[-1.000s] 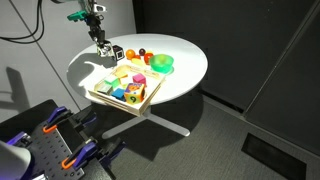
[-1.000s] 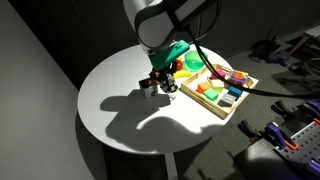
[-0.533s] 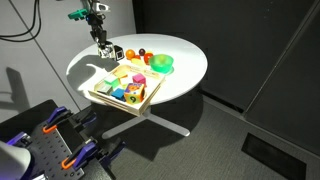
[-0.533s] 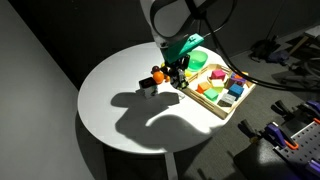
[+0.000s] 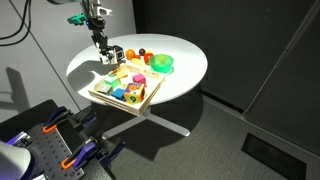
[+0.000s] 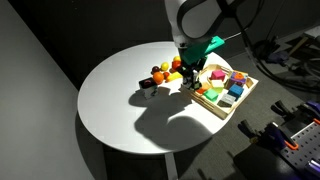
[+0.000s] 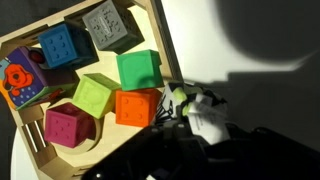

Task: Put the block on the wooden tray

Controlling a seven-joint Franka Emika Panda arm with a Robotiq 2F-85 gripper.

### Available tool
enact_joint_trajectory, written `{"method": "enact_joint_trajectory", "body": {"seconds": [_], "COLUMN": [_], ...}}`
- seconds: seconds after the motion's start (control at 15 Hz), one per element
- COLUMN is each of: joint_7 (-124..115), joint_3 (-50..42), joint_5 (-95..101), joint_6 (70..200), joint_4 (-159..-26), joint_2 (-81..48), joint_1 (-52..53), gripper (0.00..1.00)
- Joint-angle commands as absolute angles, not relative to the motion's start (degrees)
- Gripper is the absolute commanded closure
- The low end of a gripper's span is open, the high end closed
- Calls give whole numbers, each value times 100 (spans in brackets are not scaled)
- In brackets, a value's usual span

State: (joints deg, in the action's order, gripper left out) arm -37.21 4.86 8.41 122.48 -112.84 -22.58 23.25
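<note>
My gripper carries the white block over the tray's rim next, past the orange block toward the pink one, because empty tray bottom (image 7: 106, 131) lies between them.
My gripper (image 7: 196, 110) is shut on a small white block, and holds it off the table. It hangs right at the rim of the wooden tray (image 7: 164, 45), beside the orange block (image 7: 136, 107). The tray holds several colourful toy blocks. In both exterior views the gripper (image 5: 104, 55) (image 6: 190, 84) is at the edge of the tray (image 5: 113, 102) (image 6: 210, 106). There the fingers hide the white block.
A black cube with white marks (image 6: 147, 89) stays on the round white table (image 6: 110, 100), away from the tray. Small orange and red toy pieces (image 6: 165, 72) lie near the gripper. A green bowl (image 5: 161, 63) stands behind the tray. The table's edge is close behind the tray.
My gripper has moved from beside the black cube across the table to the tray's rim, carrying the white block. The black cube stayed in place.
</note>
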Motion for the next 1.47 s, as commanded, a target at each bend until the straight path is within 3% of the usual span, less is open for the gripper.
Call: {"method": "enact_joint_trajectory", "body": {"seconds": [0.0, 0.87, 0.93, 1.0, 1.07, 1.4], "joint_7": [-3948, -4674, -4746, -4791, -4814, -5007], "joint_3": [483, -73, -120, -145, -160, -157], "joint_5": [899, 1293, 1368, 1412, 1448, 1741], "joint_6": [12834, 14264, 14287, 14300, 14299, 14335], "joint_4": [-12176, -13045, -13031, -13024, -13033, -13150], "joint_2": [-1712, -1513, -1532, -1540, -1527, -1408], "joint_1": [2126, 1567, 1568, 1563, 1562, 1617], "gripper": [92, 91, 83, 54, 53, 15]}}
